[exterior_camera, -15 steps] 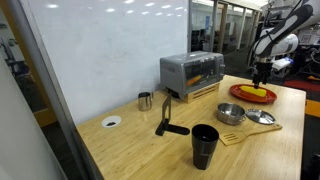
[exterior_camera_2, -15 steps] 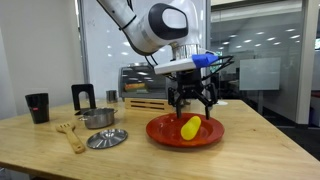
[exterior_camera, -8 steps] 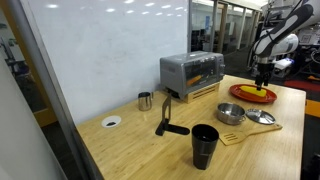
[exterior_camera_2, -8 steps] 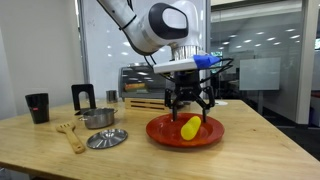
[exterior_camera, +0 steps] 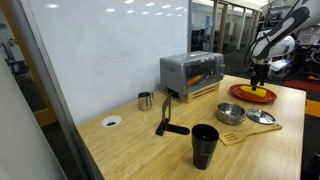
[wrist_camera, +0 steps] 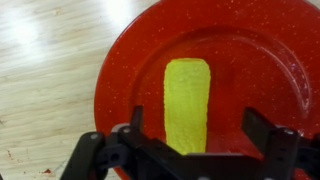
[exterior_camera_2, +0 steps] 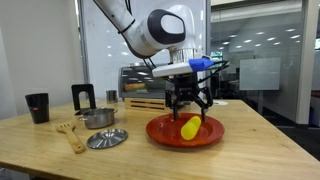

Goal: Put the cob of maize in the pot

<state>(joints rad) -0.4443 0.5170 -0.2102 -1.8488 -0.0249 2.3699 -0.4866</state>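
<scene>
The near half of the yellow cob is below the robot's gripper, in line between its open fingers, so the robot will lower them down around it and close them.
The yellow cob of maize lies on the round red plate; it also shows in both exterior views. My gripper is open and hovers just above the plate, its fingers on either side of the cob's near end without touching it. In an exterior view the gripper hangs right over the cob. The small silver pot stands on the wooden table, left of the plate in the exterior view, with its lid lying beside it.
A tall black cup, a small steel cup, a toaster oven, a black stand and a wooden spatula are on the table. The table's edge runs just right of the plate.
The gripper has moved slightly over the plate and cob; the cob, plate and pot have not moved.
</scene>
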